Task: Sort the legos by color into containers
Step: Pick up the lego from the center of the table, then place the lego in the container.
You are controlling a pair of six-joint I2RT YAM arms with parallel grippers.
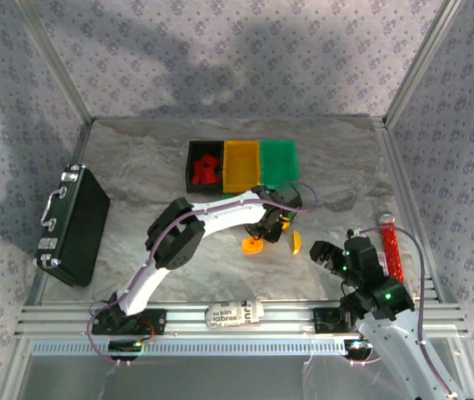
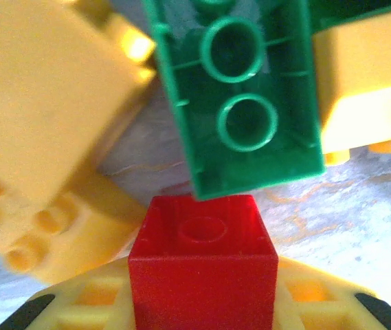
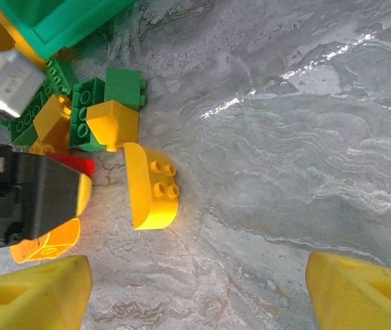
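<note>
I will lift my left gripper from the pile, outward over the black bin [image 1: 193,155], and release the small red lego there, where red legos lie.
My left gripper [image 2: 202,302] is shut on a small red lego [image 2: 202,265], its yellow fingers pressed against both sides. It sits low over a pile of legos in front of the containers: a green brick [image 2: 243,96] and yellow bricks [image 2: 44,103] lie just beyond. From above, the left gripper [image 1: 271,223] is near the green bin [image 1: 279,162], the orange-yellow bin [image 1: 242,165] and the black bin [image 1: 193,155], which holds red legos [image 1: 206,171]. My right gripper [image 3: 198,295] is open over bare table, short of a curved yellow brick [image 3: 150,189] and a round orange piece [image 3: 47,242].
A large black case [image 1: 74,225] lies at the left edge of the table. A red cylindrical item [image 1: 392,246] lies by the right wall, beside my right arm. A white roll [image 1: 235,314] rests on the front rail between the arm bases.
</note>
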